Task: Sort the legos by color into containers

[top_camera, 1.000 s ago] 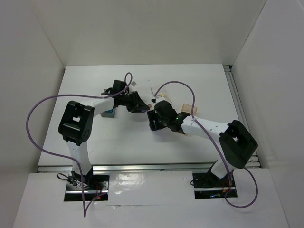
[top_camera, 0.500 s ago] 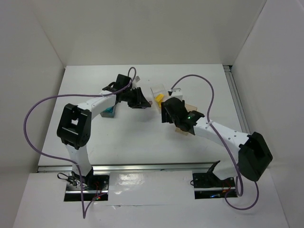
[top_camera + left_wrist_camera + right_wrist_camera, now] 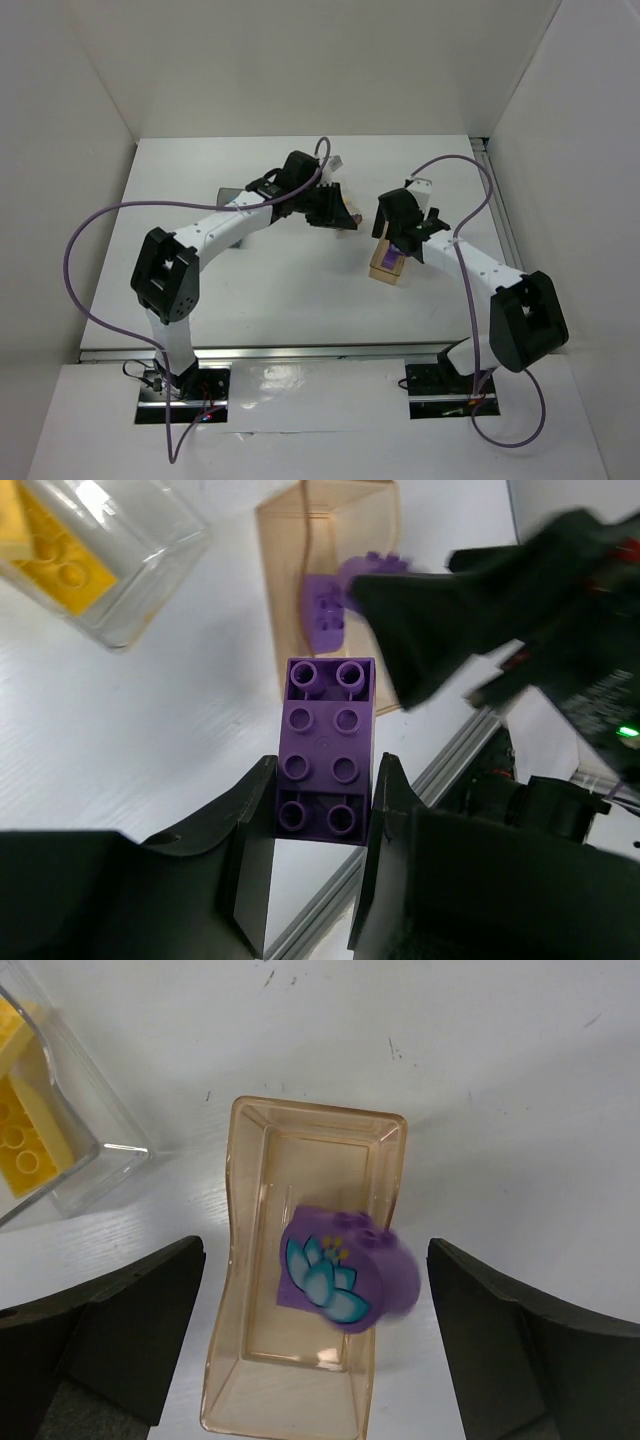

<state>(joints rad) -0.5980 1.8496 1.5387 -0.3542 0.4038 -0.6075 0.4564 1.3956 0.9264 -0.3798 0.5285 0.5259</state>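
The tan container (image 3: pixel 387 261) already holds a matching purple lego, so my left gripper goes toward the right in the overhead view and down over that container next.
In the left wrist view a purple two-by-four lego (image 3: pixel 326 748) sits between my left gripper's (image 3: pixel 325 780) jaws, which are shut on it above the white table. My right gripper (image 3: pixel 315 1260) stands wide open over the tan container (image 3: pixel 310 1260). A rounded purple lego with a lotus print (image 3: pixel 345 1270) shows blurred and free between its fingers, over the box's right wall. The clear container (image 3: pixel 60 1120) holds yellow legos (image 3: pixel 20 1150). From above, the left gripper (image 3: pixel 335 208) is left of the right gripper (image 3: pixel 398 238), which is over the tan container (image 3: pixel 385 268).
The clear container (image 3: pixel 110 550) with yellow legos lies just left of the tan container (image 3: pixel 330 540). A metal rail (image 3: pixel 500 220) runs along the table's right edge. White walls enclose the table. A dark grey shape (image 3: pixel 225 193) shows behind the left arm.
The right gripper swung right over the tan container and opened, letting go of the lotus-print purple lego. The left arm moved right, still gripping its purple lego.
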